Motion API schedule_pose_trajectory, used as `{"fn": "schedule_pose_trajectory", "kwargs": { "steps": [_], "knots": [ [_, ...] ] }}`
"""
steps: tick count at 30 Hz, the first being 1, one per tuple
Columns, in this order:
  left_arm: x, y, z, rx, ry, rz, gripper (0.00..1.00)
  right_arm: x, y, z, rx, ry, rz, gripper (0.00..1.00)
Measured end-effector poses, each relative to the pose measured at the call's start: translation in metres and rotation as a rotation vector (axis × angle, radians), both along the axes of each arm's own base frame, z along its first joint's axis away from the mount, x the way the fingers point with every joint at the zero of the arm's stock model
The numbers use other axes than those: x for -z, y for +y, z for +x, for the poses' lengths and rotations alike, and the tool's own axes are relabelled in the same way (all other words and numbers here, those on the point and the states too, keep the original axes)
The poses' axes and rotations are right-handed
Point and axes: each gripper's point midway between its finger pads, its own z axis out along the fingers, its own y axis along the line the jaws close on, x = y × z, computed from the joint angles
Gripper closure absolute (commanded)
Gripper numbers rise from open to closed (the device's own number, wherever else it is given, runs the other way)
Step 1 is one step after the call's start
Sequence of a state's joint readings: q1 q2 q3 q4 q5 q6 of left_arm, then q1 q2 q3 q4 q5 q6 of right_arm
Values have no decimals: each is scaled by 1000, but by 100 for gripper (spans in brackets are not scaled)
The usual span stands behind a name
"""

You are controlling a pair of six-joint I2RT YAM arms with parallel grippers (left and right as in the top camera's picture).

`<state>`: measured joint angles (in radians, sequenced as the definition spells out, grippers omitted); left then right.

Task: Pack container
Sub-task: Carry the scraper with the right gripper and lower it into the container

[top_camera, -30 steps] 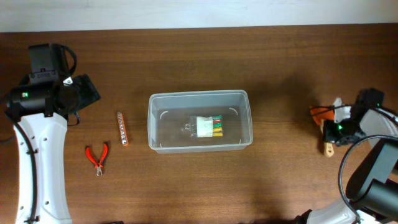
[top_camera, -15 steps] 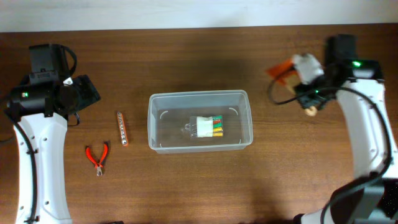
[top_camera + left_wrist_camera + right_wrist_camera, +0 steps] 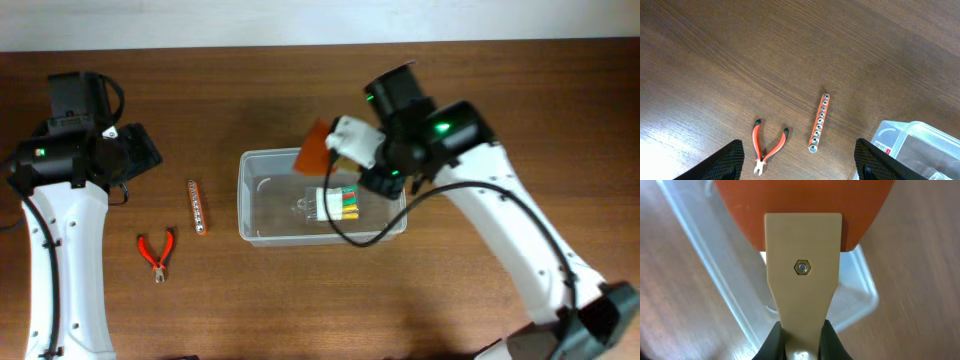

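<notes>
The scraper goes down and left in the overhead view with my right gripper next, for release, since the container's bottom [image 3: 304, 186] beside the pack lies below it.
The clear plastic container [image 3: 255, 195] sits mid-table and holds a small pack of coloured bits [image 3: 337, 204]. My right gripper [image 3: 352, 143] is shut on a scraper with a tan handle [image 3: 802, 275] and orange blade [image 3: 313, 151], held above the container's far rim [image 3: 862, 282]. My left gripper [image 3: 799, 167] is open and empty, above the table left of the container. Red-handled pliers [image 3: 155, 251] and an orange socket rail [image 3: 197, 205] lie on the table to the left; both also show in the left wrist view, pliers [image 3: 767, 148] and rail [image 3: 819, 122].
Brown wooden table [image 3: 300, 300]. A pale wall edge runs along the far side [image 3: 300, 20]. The left arm's white link [image 3: 60, 260] lies along the left edge.
My right arm has swung from the far right of the table leftward with the scraper, now over the container's far rim. The left arm has not moved.
</notes>
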<state>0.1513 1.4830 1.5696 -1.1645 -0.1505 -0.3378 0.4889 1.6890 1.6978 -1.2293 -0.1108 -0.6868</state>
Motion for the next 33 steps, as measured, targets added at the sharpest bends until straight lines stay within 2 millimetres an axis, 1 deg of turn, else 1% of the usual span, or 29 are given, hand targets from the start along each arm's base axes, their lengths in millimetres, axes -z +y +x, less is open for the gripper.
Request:
{"fn": "schedule_pose_trajectory", "kwargs": {
  "steps": [2, 8, 10, 13, 15, 16, 17, 18, 20, 23, 24, 25, 27, 30, 31, 33],
  "knots": [
    [0, 0, 0, 0, 0, 0, 27, 16, 7, -1, -36, 30, -23, 96],
    [1, 0, -1, 0, 7, -1, 27, 87, 11, 3, -138, 166, -125, 96],
    [2, -1, -3, 0, 14, -2, 27, 106, 14, 10, -161, 178, -136, 96],
    [2, -1, -5, 0, 21, -3, 27, 125, 19, 23, -175, 168, -135, 96],
    [3, -1, -5, 0, 22, -3, 27, 132, 20, 31, -178, 154, -131, 96],
    [2, -1, -5, 0, 21, -3, 27, 135, 20, 34, -180, 150, -129, 87],
    [3, -1, -5, 0, 22, -3, 27, 137, 20, 36, -179, 148, -129, 81],
    [2, -1, -5, 0, 21, -3, 27, 139, 20, 38, -181, 145, -129, 78],
    [3, -1, -5, 0, 22, -3, 27, 141, 19, 39, -174, 148, -128, 66],
    [2, -1, -5, 0, 22, -3, 27, 143, 17, 41, -167, 152, -129, 44],
    [2, -1, -5, 0, 22, -3, 27, 143, 16, 41, -164, 153, -129, 32],
    [3, -1, -5, 0, 22, -3, 27, 143, 15, 42, -157, 154, -128, 26],
    [3, -1, -5, 0, 23, -3, 20, 143, 14, 42, -149, 156, -127, 19],
    [2, -1, -5, 2, 22, -2, 19, 144, 12, 41, -125, 168, -126, 8],
    [3, -1, -5, 8, 25, 0, 19, 144, 11, 39, -119, 177, -129, 3],
    [3, -1, -5, 21, 28, 7, 16, 144, 8, 33, -110, 204, -138, 1]
  ]
}}
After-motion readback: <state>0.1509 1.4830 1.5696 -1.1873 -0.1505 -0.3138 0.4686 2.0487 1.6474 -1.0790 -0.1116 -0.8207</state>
